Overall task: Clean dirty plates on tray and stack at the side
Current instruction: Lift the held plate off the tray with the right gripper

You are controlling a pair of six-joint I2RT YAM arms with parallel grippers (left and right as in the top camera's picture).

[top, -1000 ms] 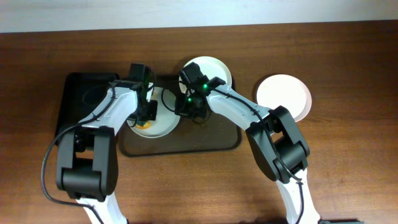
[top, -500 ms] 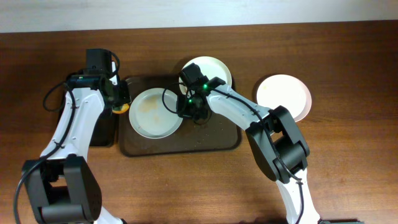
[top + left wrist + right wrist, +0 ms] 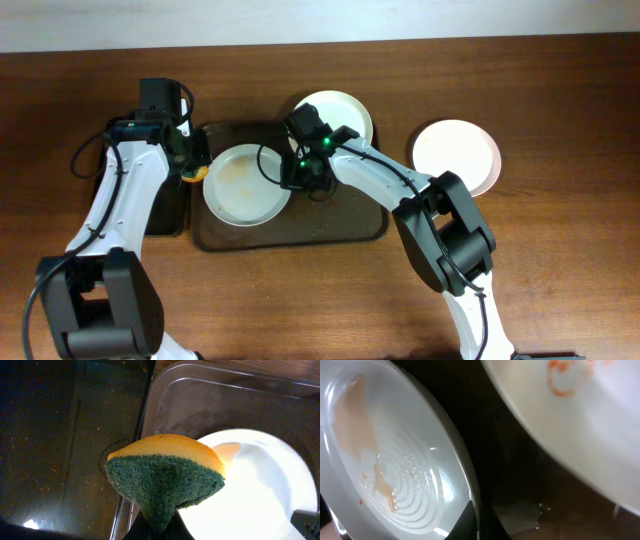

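Observation:
I will next lift my right gripper, move it off the tray and lower it over the plain white plate [image 3: 457, 156] to let go, because that clean plate is at the side.
A white plate [image 3: 243, 183] with faint brown smears lies on the left of the dark brown tray [image 3: 330, 228]. My right gripper [image 3: 293, 178] is shut on its right rim, which also shows in the right wrist view [image 3: 395, 460]. A second plate [image 3: 345, 112] with orange streaks sits at the tray's back edge and shows in the right wrist view [image 3: 580, 425] too. A third, plain white plate [image 3: 457, 156] lies on the table to the right. My left gripper [image 3: 192, 165] is shut on a yellow-and-green sponge [image 3: 167, 472], held over the gap between the two trays, left of the plate [image 3: 250, 490].
A smaller black tray [image 3: 125, 160] lies left of the brown tray, under my left arm; it also shows in the left wrist view [image 3: 60, 435]. Bare wooden table lies in front and to the far right.
My left gripper has lifted the sponge off the plate and moved left to the edge of the black tray. The plate shifted slightly left in the right gripper's hold.

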